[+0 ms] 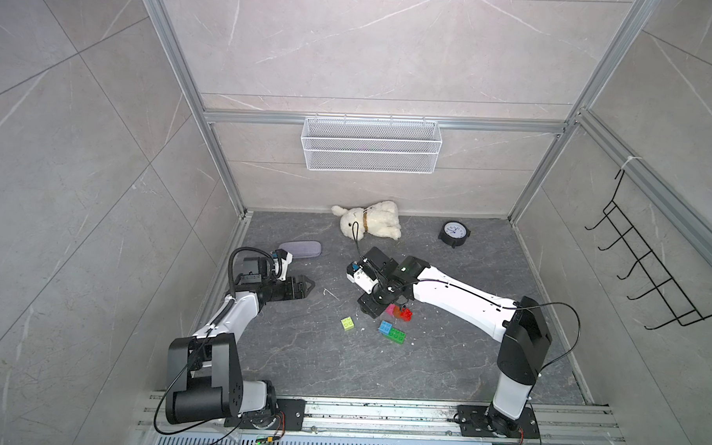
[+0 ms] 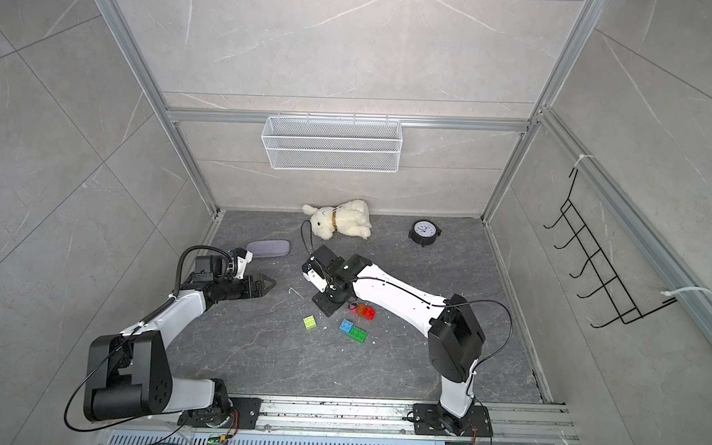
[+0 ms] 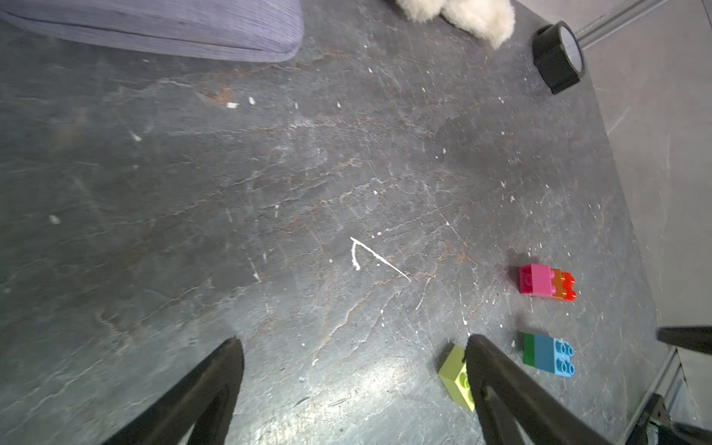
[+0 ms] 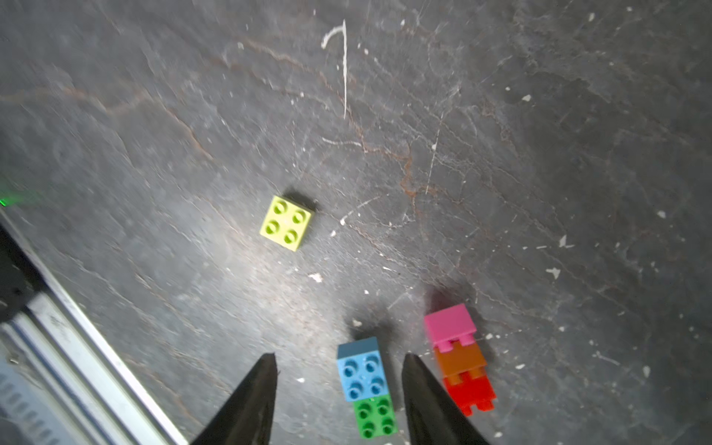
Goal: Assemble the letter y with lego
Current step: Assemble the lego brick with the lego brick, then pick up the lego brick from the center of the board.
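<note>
Next, my right gripper moves down, away from the blue brick [image 4: 362,371], and closes on the yellow-green brick [image 4: 286,222], as bare floor around it leaves the fingers room.
The lego lies on the dark floor in three groups, and no whole letter y shows. A yellow-green brick [image 1: 347,323] sits alone, studs up. A blue brick [image 4: 362,371] is stacked on one end of the longer green brick [image 4: 374,418]. A pink-orange-red stem [image 4: 460,360] lies on its side beside them. My right gripper [image 4: 339,360] hovers above the blue brick, open and holding nothing. My left gripper [image 3: 353,340] is open wide and empty at the left of the floor [image 1: 307,286], apart from the bricks.
A white plush rabbit [image 1: 370,220], a black clock [image 1: 454,232] and a grey-purple case [image 1: 300,247] lie toward the back. A wire basket [image 1: 371,144] hangs on the back wall and a hook rack [image 1: 650,274] on the right wall.
</note>
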Motion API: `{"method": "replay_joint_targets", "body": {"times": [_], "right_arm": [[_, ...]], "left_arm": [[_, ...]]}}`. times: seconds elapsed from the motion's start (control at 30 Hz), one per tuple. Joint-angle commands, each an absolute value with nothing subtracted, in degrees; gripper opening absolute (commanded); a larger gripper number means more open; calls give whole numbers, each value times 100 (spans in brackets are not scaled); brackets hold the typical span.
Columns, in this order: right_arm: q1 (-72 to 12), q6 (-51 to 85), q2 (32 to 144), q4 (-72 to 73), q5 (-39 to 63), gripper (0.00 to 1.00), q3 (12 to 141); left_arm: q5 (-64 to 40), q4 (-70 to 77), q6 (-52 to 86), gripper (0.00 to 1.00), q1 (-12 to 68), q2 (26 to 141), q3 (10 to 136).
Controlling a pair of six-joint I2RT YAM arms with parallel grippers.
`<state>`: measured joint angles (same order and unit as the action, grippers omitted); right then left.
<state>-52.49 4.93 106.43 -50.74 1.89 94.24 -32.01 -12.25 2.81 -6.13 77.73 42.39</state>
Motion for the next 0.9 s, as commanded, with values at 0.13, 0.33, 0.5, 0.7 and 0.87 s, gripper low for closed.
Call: {"method": "replay_joint_targets", "body": {"times": [0.13, 0.33, 0.5, 0.7, 0.87], "right_arm": [[-5707, 2669, 11718, -5906, 59, 51, 10412], [-5942, 3169, 12656, -6326, 85, 50, 11394], [-5976, 3256, 13266, -6633, 2, 53, 11978], [-5969, 3204, 13693, -6887, -283, 55, 12316], [-5952, 3164, 13889, -6917, -344, 55, 12432]], "left_arm": [[-3032, -1160, 346, 94, -914, 7519, 4162], [-3087, -1155, 362, 93, -932, 7497, 4148], [-3120, -1161, 375, 94, -937, 7460, 4140], [-3138, -1160, 363, 93, -941, 7427, 4131], [-3169, -1163, 360, 93, -941, 7410, 4112]]}}
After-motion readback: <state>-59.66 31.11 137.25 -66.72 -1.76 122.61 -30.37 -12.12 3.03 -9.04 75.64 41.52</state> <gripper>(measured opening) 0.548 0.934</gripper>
